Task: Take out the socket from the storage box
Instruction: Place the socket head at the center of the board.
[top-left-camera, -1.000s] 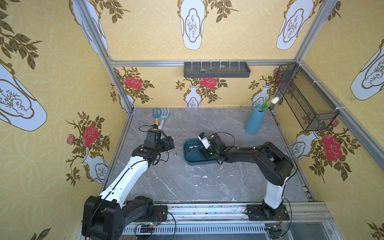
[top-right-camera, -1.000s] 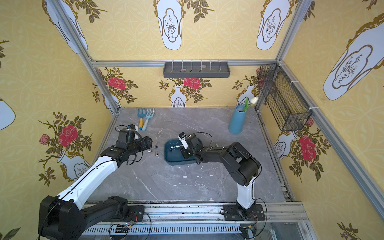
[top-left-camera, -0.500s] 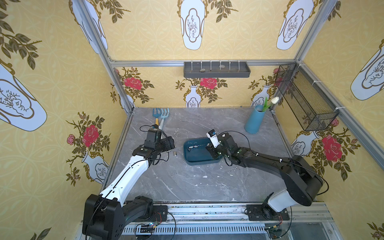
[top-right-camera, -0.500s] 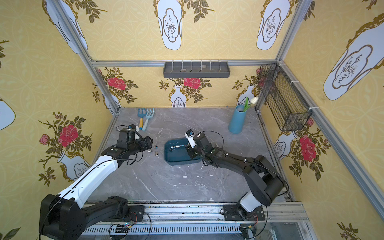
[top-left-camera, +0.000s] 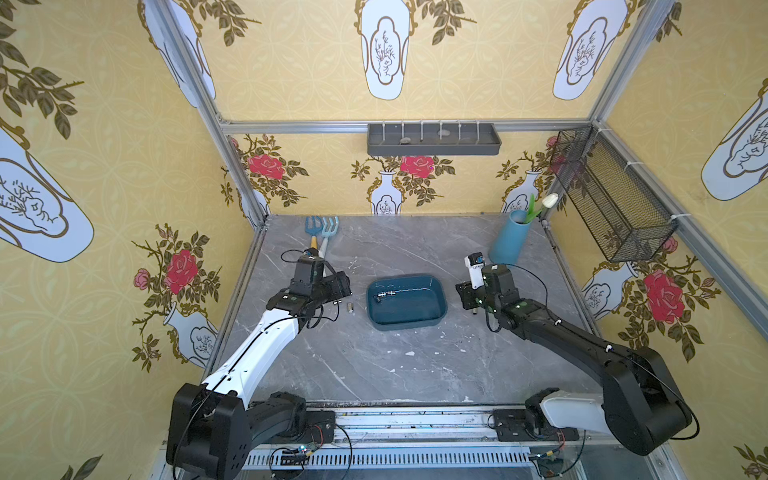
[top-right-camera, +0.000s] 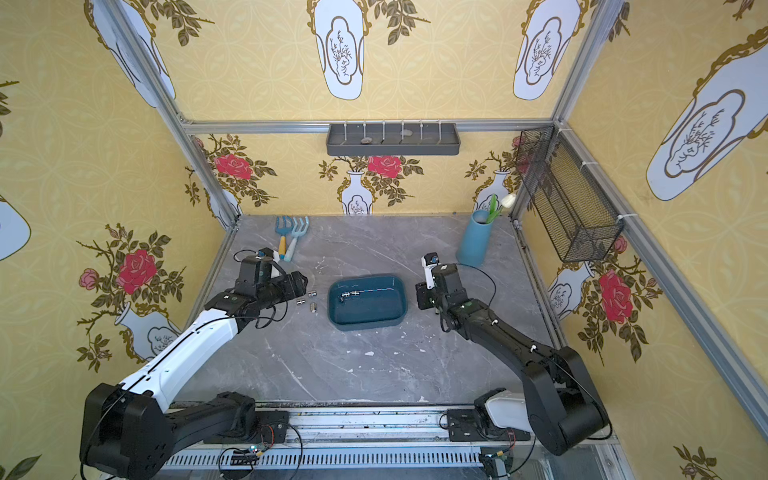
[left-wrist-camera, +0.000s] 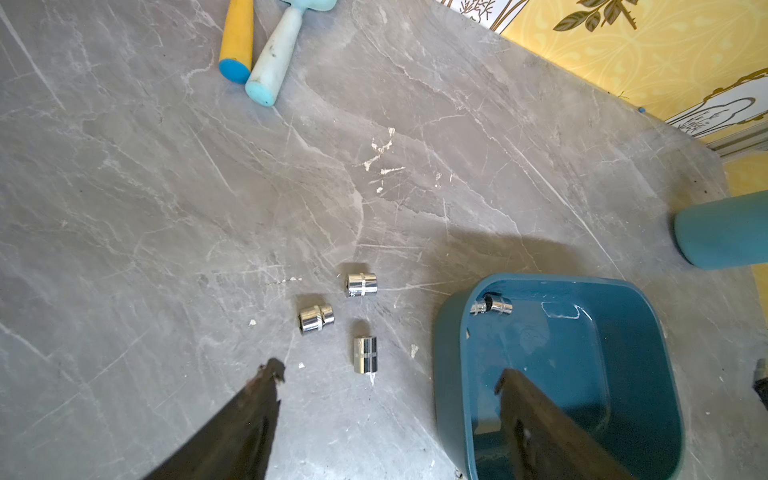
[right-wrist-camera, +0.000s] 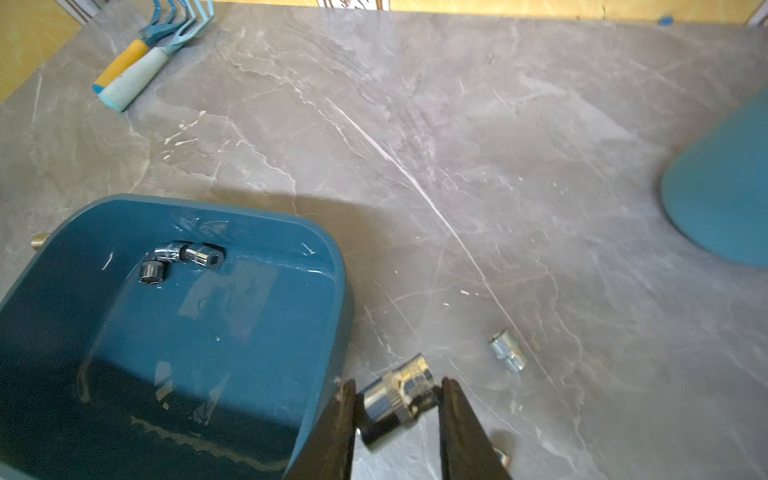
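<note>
The chrome socket still hangs high, so it comes down next in my right gripper for release on the bare tabletop (right-wrist-camera: 426, 436) between the box (top-left-camera: 440, 309) and the loose sockets.
The teal storage box (top-left-camera: 440, 309) lies mid-table in both top views, and its rim also shows in the other one (top-right-camera: 401, 311). Small chrome sockets (right-wrist-camera: 183, 259) lie together at its far wall. My right gripper (right-wrist-camera: 397, 388) is shut on a chrome socket (right-wrist-camera: 409, 380), held just outside the box's right wall above the table. In a top view the right gripper (top-left-camera: 466, 296) is right of the box. My left gripper (left-wrist-camera: 388, 372) stands open and empty left of the box, with three sockets (left-wrist-camera: 365, 354) on the table before it.
Another loose socket (right-wrist-camera: 507, 355) lies on the table right of the box. A blue vase with a tulip (top-left-camera: 509, 243) stands at the back right and two garden hand tools (top-left-camera: 320, 232) at the back left. A grey wall tray (top-left-camera: 433, 139) and a wire-mesh basket (top-left-camera: 611, 195) hang on the walls.
My right arm has drawn back out of the box and swung right, carrying the socket to the table beside the box. The left arm has not moved.
</note>
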